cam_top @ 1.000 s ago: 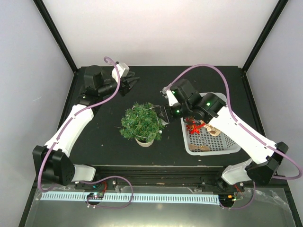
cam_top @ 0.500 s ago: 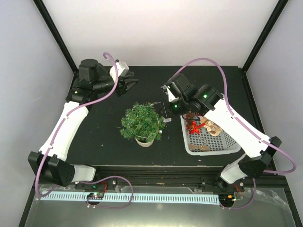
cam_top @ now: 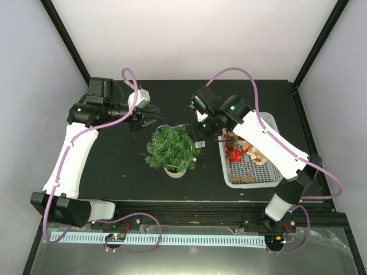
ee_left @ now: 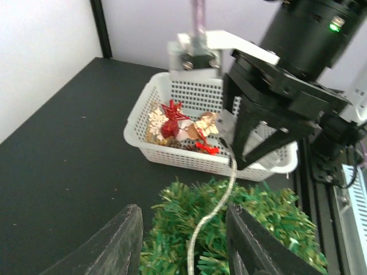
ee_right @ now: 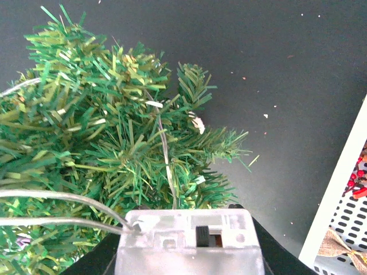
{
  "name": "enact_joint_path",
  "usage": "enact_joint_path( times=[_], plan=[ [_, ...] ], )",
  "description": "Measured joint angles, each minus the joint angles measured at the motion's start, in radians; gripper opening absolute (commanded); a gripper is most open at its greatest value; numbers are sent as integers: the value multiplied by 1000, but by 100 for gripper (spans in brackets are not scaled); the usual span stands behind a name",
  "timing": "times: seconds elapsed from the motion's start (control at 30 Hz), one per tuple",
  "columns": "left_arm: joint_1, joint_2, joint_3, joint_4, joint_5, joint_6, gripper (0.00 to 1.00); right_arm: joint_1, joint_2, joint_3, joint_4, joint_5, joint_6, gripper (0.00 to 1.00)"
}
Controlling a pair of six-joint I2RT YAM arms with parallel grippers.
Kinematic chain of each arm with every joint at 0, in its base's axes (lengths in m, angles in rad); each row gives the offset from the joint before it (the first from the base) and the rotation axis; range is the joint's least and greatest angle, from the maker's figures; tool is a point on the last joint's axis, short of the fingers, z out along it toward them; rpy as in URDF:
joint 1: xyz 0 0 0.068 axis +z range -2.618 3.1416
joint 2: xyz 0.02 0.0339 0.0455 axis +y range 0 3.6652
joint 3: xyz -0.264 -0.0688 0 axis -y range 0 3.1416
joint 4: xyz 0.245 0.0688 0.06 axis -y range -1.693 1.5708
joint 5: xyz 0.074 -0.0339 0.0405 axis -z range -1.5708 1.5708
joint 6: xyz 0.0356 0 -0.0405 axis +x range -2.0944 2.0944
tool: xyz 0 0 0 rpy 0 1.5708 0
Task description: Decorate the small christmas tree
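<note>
My right gripper comes back around the tree to its near side above the pot (cam_top: 175, 171) next and releases the battery box, since its wire crosses the needles.
The small christmas tree (cam_top: 171, 148) stands mid-table in its cream pot (cam_top: 175, 171). A thin silver light wire (ee_left: 215, 212) lies across its needles and shows in the right wrist view (ee_right: 166, 154) too. My right gripper (cam_top: 198, 138) hangs at the tree's right side, shut on the clear battery box (ee_right: 189, 240) that the wire runs from. My left gripper (cam_top: 151, 120) is open and empty just behind the tree's top left. Its fingers (ee_left: 123, 240) straddle the tree (ee_left: 241, 229) and the wire without touching them.
A white mesh basket (cam_top: 269, 175) to the right of the tree holds a red star, a snowflake, burlap bows and other ornaments (ee_left: 172, 117). Its rim shows at the right edge of the right wrist view (ee_right: 338, 189). Enclosure walls and black posts ring the black table.
My left gripper has swung from the table's back edge down toward the tree's top. My right gripper has shifted slightly back and left with the battery box.
</note>
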Motion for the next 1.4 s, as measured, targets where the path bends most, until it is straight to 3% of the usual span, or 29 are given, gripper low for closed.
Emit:
enact_joint_path(
  times=[0.23, 0.43, 1.4],
  plan=[
    [3, 55, 81, -245, 41, 187, 40, 0, 37, 70, -34, 16, 0, 30],
    [3, 134, 114, -348, 36, 272, 40, 0, 63, 106, -58, 23, -1, 30],
    [-90, 185, 8, -131, -126, 208, 39, 0, 45, 58, -76, 30, 7, 30]
  ],
)
